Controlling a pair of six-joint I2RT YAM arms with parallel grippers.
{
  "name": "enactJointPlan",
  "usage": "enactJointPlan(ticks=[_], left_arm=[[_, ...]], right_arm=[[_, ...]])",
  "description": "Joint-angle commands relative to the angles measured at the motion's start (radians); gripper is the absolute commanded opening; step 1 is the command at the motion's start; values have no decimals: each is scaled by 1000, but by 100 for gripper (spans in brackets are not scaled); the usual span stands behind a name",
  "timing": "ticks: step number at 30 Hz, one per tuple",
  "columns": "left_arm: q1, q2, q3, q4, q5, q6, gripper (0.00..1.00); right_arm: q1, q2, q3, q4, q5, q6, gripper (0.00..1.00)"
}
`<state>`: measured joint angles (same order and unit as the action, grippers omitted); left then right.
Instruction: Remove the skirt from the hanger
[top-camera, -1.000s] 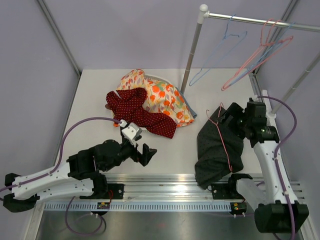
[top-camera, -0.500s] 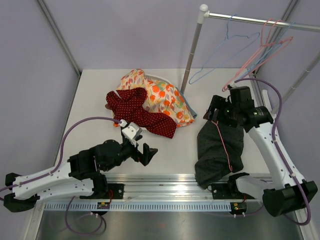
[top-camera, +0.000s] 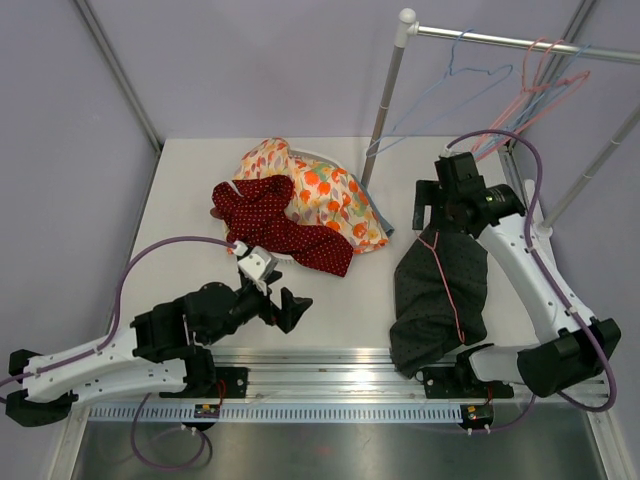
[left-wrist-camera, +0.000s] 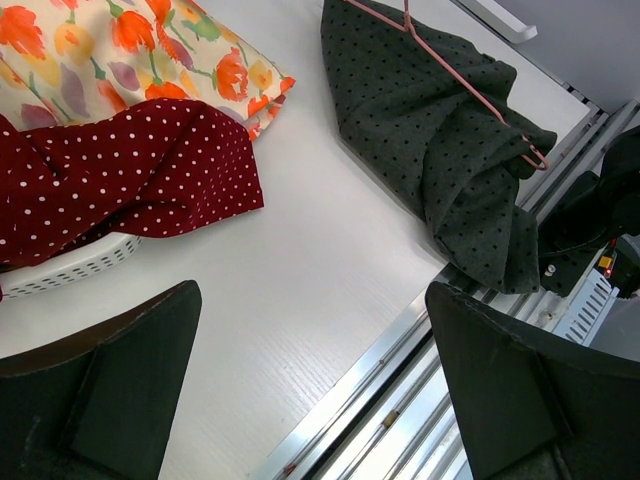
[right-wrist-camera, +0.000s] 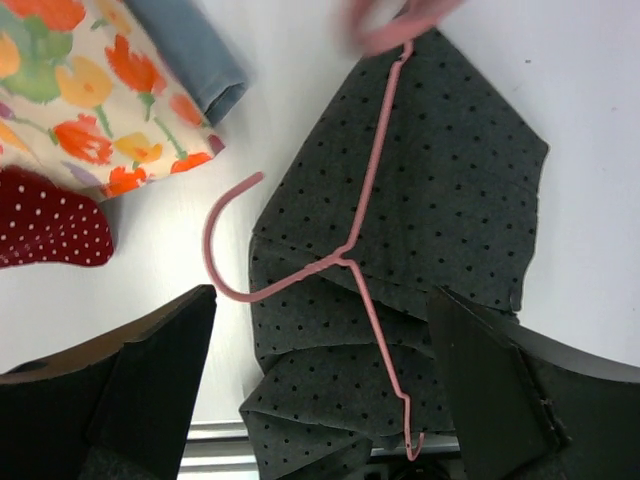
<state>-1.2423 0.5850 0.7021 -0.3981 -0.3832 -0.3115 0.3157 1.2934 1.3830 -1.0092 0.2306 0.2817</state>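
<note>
The hanger's hook stands up and its shoulders lie uncovered on the skirt, so next my right gripper should lower onto the pink hanger's bar at the joint beside the hook and close.
The dark grey dotted skirt lies crumpled at the table's near right, its lower end over the front rail. A pink wire hanger lies across its top. In the right wrist view the hanger sits on the skirt with its hook curling out past the cloth's left edge. My right gripper hovers open and empty above the skirt's upper end. My left gripper is open and empty over bare table, left of the skirt.
A white basket holds a floral cloth and a red dotted cloth. A clothes rack pole stands behind the skirt, with blue and pink hangers on its bar. A metal rail runs along the near edge.
My right arm has swung up and to the left, from beside the skirt's right edge to above its top. The hangers on the rack have swayed. The left arm has barely moved.
</note>
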Motion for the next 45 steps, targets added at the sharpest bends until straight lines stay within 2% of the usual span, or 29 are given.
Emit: enactJointPlan(ticks=[1, 6, 15, 21, 25, 28, 35, 36, 37, 38, 40, 45], left_arm=[[0, 7, -3, 54, -29, 5, 99], [0, 3, -19, 64, -34, 6, 99], [0, 1, -15, 61, -33, 5, 99], [0, -22, -27, 62, -34, -1, 99], [0, -19, -29, 62, -33, -1, 99], [-2, -22, -27, 61, -34, -1, 99], [-5, -33, -33, 65, -39, 2, 99], [-6, -33, -33, 68, -39, 2, 99], [-6, -34, -35, 68, -39, 3, 99], [-9, -28, -36, 68, -39, 3, 99], [-8, -22, -33, 67, -39, 3, 99], [-11, -14, -29, 61, -42, -1, 99]], right_arm=[[80, 53, 53, 9, 73, -35, 93], [160, 40, 57, 23, 61, -15, 93], [172, 99, -16, 61, 125, -41, 94], [172, 151, -96, 135, 203, -61, 93], [172, 172, -111, 146, 309, -42, 92], [172, 172, -130, 138, 349, -10, 85], [171, 72, -329, 256, 340, 103, 56], [171, 49, -361, 270, 337, 109, 49], [171, 38, -374, 290, 345, 123, 28], [172, 29, -381, 297, 349, 125, 15], [171, 3, -389, 300, 374, 132, 0], [172, -75, -368, 314, 414, 102, 0]])
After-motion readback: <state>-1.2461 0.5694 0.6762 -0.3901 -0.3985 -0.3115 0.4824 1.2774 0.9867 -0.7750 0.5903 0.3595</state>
